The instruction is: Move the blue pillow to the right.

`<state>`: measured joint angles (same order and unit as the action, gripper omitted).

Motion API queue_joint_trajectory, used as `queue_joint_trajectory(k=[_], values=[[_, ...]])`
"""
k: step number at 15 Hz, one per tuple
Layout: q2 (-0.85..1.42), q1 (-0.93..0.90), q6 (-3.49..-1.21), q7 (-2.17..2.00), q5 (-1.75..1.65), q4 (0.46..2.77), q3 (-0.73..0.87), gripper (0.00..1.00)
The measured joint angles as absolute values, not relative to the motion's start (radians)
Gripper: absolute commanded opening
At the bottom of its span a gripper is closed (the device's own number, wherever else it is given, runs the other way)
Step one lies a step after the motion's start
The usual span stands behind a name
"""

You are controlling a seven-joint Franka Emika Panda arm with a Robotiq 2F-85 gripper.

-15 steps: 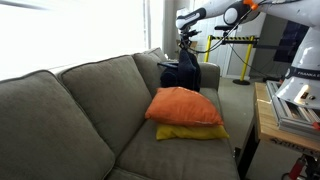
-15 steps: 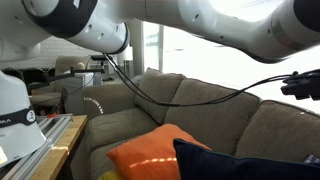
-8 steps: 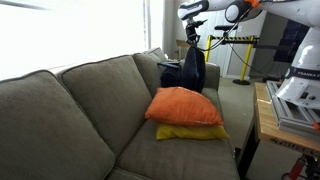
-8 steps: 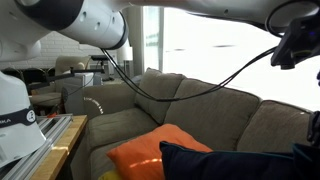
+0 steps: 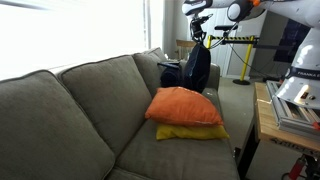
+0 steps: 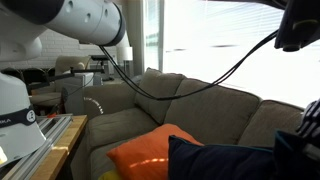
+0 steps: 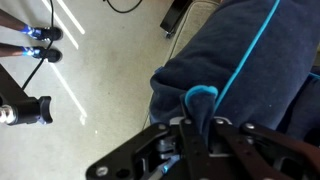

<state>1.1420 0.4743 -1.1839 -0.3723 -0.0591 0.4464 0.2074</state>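
The gripper will next move outward and down over the far end of the couch to let go of the pillow's corner, as that end is outward and below.
The blue pillow [image 5: 196, 68] is a dark navy fabric pillow with a bright blue seam. It hangs by one corner above the far end of the couch. It also fills the bottom right of an exterior view [image 6: 230, 160] and most of the wrist view [image 7: 240, 60]. My gripper [image 5: 199, 36] is shut on the pillow's corner [image 7: 200, 105], pinched between the two fingers. The orange pillow [image 5: 184, 105] lies on the flatter yellow pillow [image 5: 190, 132] on the couch seat nearer the camera.
The grey couch [image 5: 90, 110] has a tall back and an armrest at the far end. A wooden table with equipment [image 5: 290, 105] stands beside it. A yellow-and-black stand [image 5: 240, 45] and bare floor [image 7: 90, 70] lie beyond the couch.
My gripper has risen with the blue pillow's corner, lifting the pillow off the couch seat so it hangs stretched and upright.
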Motion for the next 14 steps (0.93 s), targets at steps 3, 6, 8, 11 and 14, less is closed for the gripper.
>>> queue_joint_trajectory(k=[3,6,8,11,14], values=[[1.137,0.485,-1.181,-0.396,-0.050,0.447,0.205,0.03],[1.147,0.489,-1.220,-0.448,-0.050,0.452,0.205,0.03],[1.166,0.489,-1.290,-0.494,-0.050,0.457,0.211,0.03],[1.206,0.488,-1.424,-0.577,-0.051,0.455,0.219,0.03],[1.240,0.480,-1.571,-0.660,-0.054,0.455,0.234,0.03]])
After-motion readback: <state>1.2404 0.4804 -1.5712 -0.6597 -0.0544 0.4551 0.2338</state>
